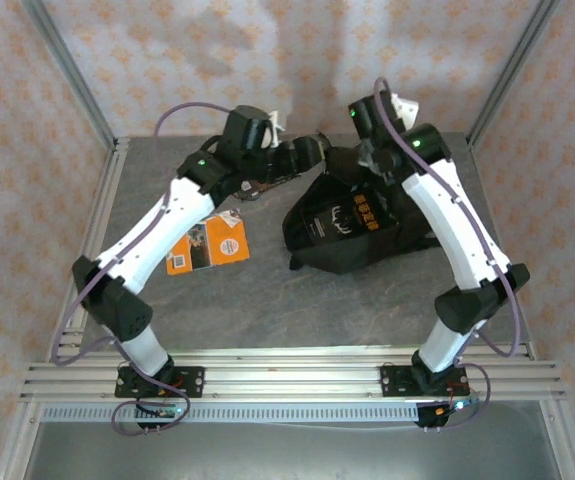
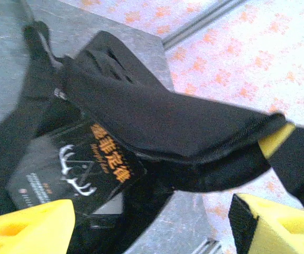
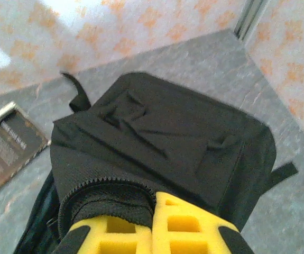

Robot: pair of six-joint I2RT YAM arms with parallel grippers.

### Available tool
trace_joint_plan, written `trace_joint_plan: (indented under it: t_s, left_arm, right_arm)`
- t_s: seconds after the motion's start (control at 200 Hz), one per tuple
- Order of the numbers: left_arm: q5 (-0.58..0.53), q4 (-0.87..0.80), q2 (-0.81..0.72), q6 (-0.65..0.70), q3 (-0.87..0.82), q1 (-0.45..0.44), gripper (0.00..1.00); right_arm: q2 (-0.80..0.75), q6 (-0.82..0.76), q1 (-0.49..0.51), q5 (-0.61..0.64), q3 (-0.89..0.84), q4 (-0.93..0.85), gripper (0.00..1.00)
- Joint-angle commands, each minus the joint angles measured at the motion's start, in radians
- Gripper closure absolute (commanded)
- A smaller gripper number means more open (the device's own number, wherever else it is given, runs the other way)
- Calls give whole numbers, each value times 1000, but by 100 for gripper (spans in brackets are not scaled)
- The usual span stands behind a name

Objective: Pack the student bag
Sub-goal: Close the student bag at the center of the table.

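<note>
I need to swing my right gripper across the bag's opening toward the orange book next and lower it to let go of the flap, because the black book is still uncovered.
The student bag (image 1: 397, 225) lies at the back right of the table, a soft black backpack with its opening facing left. A black book with orange lettering (image 1: 352, 215) sticks partly out of that opening, under the lifted flap (image 2: 157, 111). My right gripper (image 3: 154, 222) is shut on the zipper edge of the flap (image 3: 114, 196) and holds it up. Just left of the opening, my left gripper (image 2: 152, 233) is open, its yellow fingers (image 2: 30, 227) wide apart and nothing between them. The black book (image 2: 72, 169) lies just ahead of them.
An orange book (image 1: 207, 243) lies flat on the grey table, left of the bag and under the left arm. Another dark book (image 3: 9, 143) lies on the table left of the bag, near the back. Patterned walls and metal rails (image 1: 117, 180) enclose the table.
</note>
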Motion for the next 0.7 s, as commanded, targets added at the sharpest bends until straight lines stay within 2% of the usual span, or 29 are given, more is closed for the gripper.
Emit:
trace_joint_plan:
  t_s: [0.0,0.135,0.255,0.34,0.445,0.455,0.51,0.555,0.58,0.696]
  left_arm:
    - [-25,-57,-60,32,-97,27,22]
    - [19,-25,-127,30,-216,32,25]
    - [-58,-83,-194,28,-270,44,26]
    - [-135,-161,-233,7,-290,91,25]
    - [-168,-175,-280,-12,-331,154,25]
    - [-171,-176,-282,-12,-332,158,25]
    - [-175,-194,-279,-1,-320,167,25]
    - [-181,-210,-269,8,-305,166,25]
    - [-184,-212,-267,9,-301,166,25]
    - [-190,-210,-245,23,-273,166,25]
  right_arm:
    - [-153,135,76,80,-72,40,100]
    - [-188,187,145,7,-163,65,100]
    - [-160,172,194,-145,-204,152,100]
    - [-92,97,240,-301,-149,190,100]
    - [33,-9,273,-413,-3,64,100]
    - [41,-15,273,-415,5,50,97]
    - [69,-53,273,-376,30,-19,54]
    - [67,-68,270,-304,31,-54,36]
    - [56,-77,265,-272,23,-57,30]
    - [-34,-119,223,-177,-46,7,19]
